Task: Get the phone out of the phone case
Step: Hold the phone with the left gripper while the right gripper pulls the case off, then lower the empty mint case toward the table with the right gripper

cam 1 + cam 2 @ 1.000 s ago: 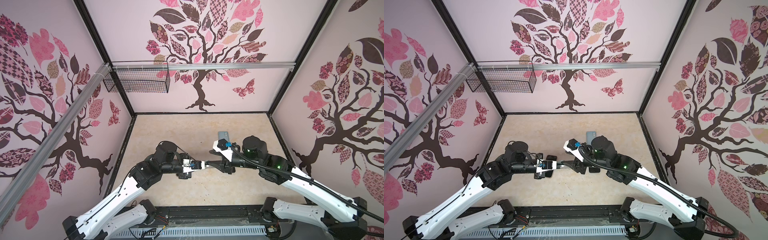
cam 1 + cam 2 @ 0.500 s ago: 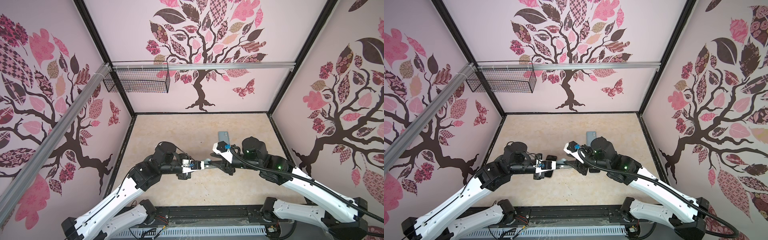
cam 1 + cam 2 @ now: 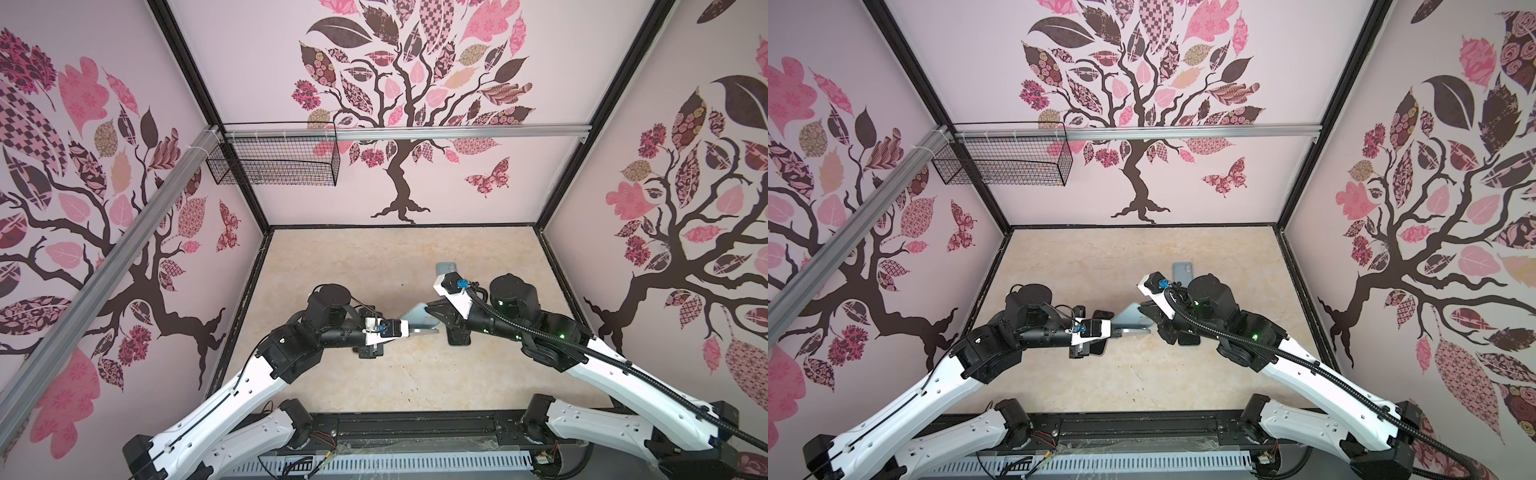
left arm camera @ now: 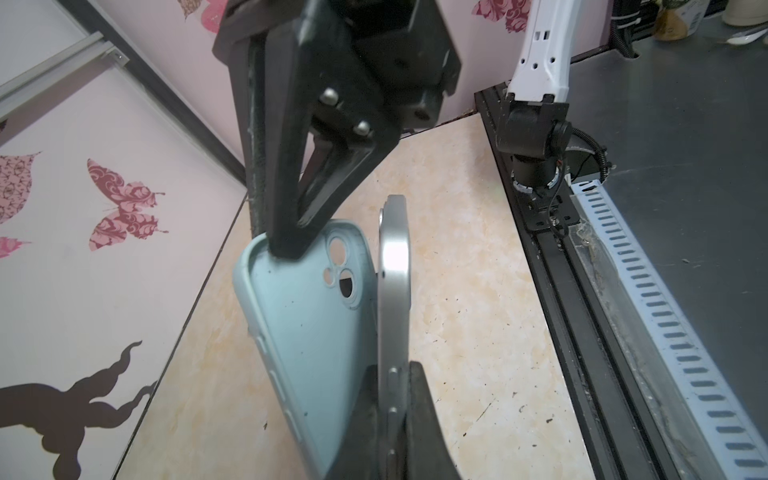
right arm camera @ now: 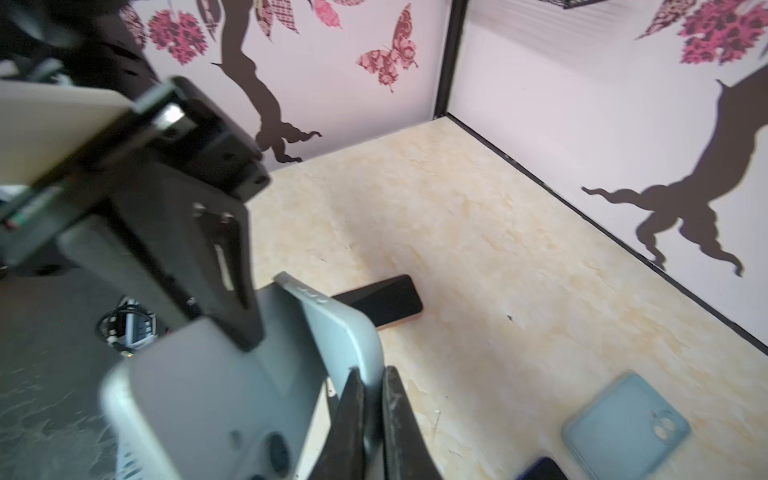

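Note:
I should next lay the case down with my right gripper on the bare tabletop between the black and dark phones, away from the silver phone (image 3: 424, 331). The case's rim will be free there, where there is room.
A silver phone (image 4: 392, 266) is held edge-on between the jaws of my left gripper (image 4: 392, 374), which is shut on its lower end. The pale blue-green phone case (image 4: 316, 324) has swung away from it at the camera end, and its inside and lens cut-outs show. My right gripper (image 5: 372, 378) is shut on the case's rim (image 5: 332, 332). In both top views the phone (image 3: 424, 331) and case (image 3: 415, 316) hang above the table between the left gripper (image 3: 409, 331) and right gripper (image 3: 434, 318); the case (image 3: 1133, 318) also shows there.
A black phone (image 5: 382, 301) lies on the beige table under the grippers. A second blue-green case (image 5: 623, 419) (image 3: 446, 268) lies farther back, and a dark phone (image 5: 540, 471) lies near it. A wire basket (image 3: 274, 166) hangs on the back wall.
My right gripper's jaws have gone from partly open to shut on the case's rim. The left gripper has kept its hold on the phone and hardly moved.

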